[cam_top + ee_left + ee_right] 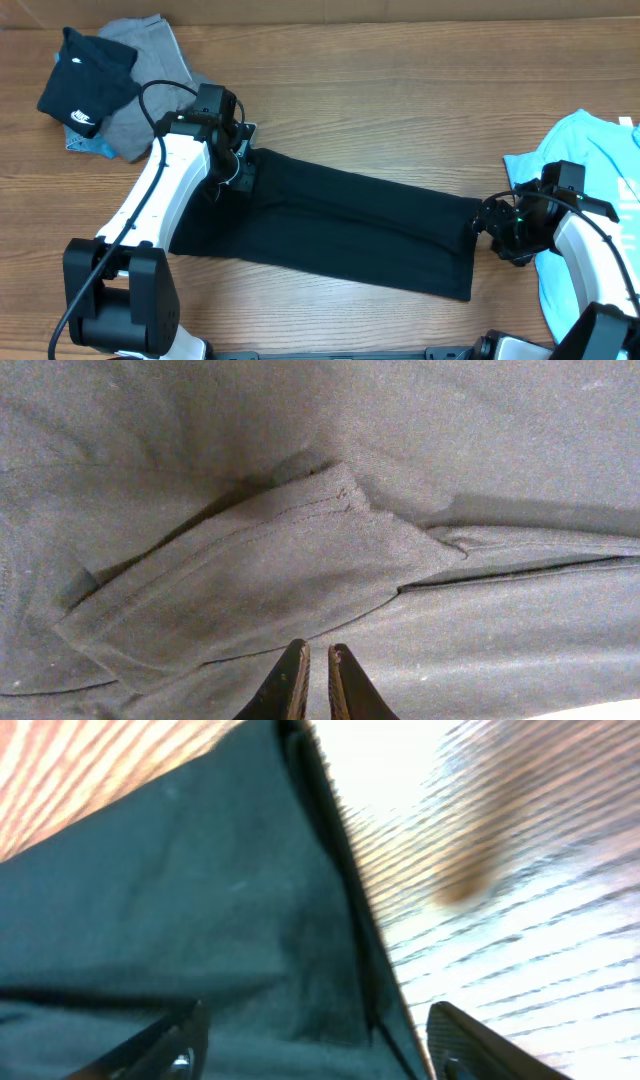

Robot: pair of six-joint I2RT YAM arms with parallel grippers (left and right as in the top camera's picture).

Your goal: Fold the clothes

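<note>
The right gripper, still open, moves down astride the shirt's edge at the band's end (pixel 472 246) (pixel 383 1025) next and closes, as that edge lies below it, between its fingers.
The clothes (pixel 340 225), a large plain black T-shirt, lie folded into a long band slanting across the wooden table (pixel 400 110). My left gripper (pixel 244 176) hovers over the band's upper left end. In the left wrist view its fingertips (pixel 293 678) stand a thin slit apart above a folded sleeve (pixel 280 575), with no cloth between them. My right gripper (pixel 484 226) is at the band's right end. In the right wrist view the right gripper (pixel 320 1042) is wide open, and the shirt's edge (pixel 330 870) runs between its fingers without being pinched.
A smaller black garment with a white logo (pixel 85 85) lies on a grey garment (pixel 150 55) at the back left. A light blue shirt (pixel 590 165) lies at the right edge, partly under the right arm.
</note>
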